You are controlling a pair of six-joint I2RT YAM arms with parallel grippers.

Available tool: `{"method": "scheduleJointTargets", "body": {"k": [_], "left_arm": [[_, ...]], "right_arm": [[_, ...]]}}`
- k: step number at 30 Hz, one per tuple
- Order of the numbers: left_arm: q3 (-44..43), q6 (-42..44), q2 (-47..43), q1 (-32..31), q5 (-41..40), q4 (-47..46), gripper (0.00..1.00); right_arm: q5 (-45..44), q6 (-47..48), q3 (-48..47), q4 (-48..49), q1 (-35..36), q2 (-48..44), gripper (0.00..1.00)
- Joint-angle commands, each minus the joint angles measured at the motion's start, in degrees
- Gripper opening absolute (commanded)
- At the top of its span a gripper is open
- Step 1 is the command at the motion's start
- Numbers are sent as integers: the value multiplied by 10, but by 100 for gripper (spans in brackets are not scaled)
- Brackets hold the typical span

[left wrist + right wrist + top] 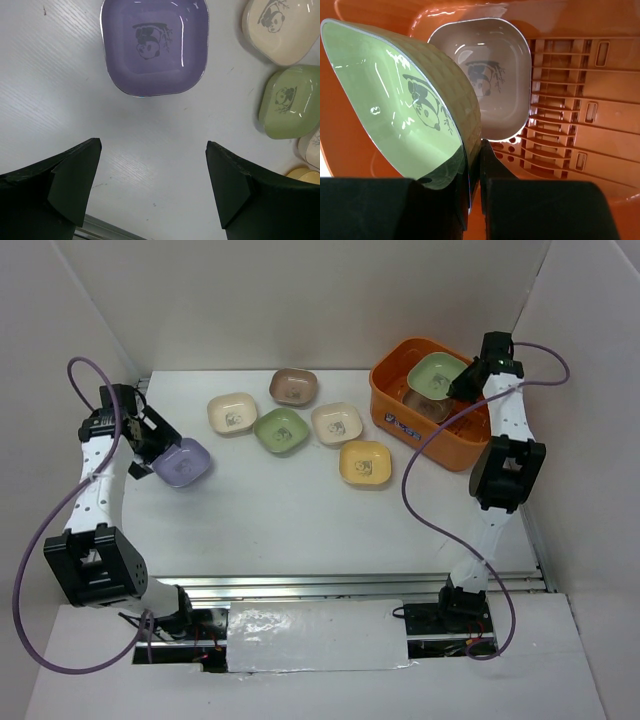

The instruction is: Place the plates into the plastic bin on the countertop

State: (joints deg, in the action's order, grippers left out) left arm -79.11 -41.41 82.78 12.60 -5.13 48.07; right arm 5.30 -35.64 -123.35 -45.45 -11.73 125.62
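The robot's right gripper will next move down into the orange bin and let go of the green plate's rim over the pale brownish plate (pixel 425 406) (pixel 485 75), because the green plate still hangs tilted above it.
My right gripper (pixel 466 381) (pixel 474 150) is shut on the rim of a green plate (pixel 437 374) (pixel 395 100) and holds it tilted over the orange plastic bin (pixel 400 420) (pixel 580 125). A pale brownish plate (pixel 425 406) (pixel 485 75) lies in the bin. My left gripper (pixel 150 445) (pixel 152 145) is open and empty, just left of a lavender plate (pixel 182 462) (pixel 155 45) on the white countertop (pixel 300 520). More plates lie mid-table: cream (pixel 232 413), brown (pixel 294 387), green (pixel 281 430), cream (pixel 336 423), yellow (pixel 365 463).
White walls stand close on the left, back and right. The bin sits at the back right corner. In the left wrist view, a cream plate (pixel 280 30) and a green plate (pixel 292 102) lie to the right of the lavender one.
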Motion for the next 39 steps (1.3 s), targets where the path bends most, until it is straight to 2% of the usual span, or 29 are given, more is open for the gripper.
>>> {"method": "scheduleJointTargets", "body": {"k": [1, 10, 15, 16, 18, 19, 25, 31, 34, 39], "left_arm": [[-2, 25, 10, 26, 12, -8, 99], [4, 36, 27, 47, 13, -13, 99], [19, 46, 28, 52, 17, -22, 99], [20, 46, 28, 53, 16, -24, 99], [22, 48, 31, 56, 12, -23, 99], [22, 44, 32, 58, 9, -19, 99], [21, 19, 41, 64, -25, -5, 99], [57, -43, 58, 64, -61, -10, 99], [96, -62, 62, 64, -64, -52, 99], [106, -81, 109, 63, -72, -101, 99]], "right_arm": [[6, -7, 17, 49, 3, -19, 0], [5, -7, 38, 79, -1, 24, 3], [24, -7, 6, 85, -3, 49, 6], [30, -7, 1, 88, -3, 58, 17], [48, -1, -21, 85, -3, 68, 56], [49, -1, -33, 72, -1, 70, 99], [38, -5, -21, 103, 6, -35, 100], [19, 2, -91, 62, 16, -138, 100], [87, 8, -22, 77, 27, -205, 100], [174, 13, 94, 144, 57, -307, 100]]}}
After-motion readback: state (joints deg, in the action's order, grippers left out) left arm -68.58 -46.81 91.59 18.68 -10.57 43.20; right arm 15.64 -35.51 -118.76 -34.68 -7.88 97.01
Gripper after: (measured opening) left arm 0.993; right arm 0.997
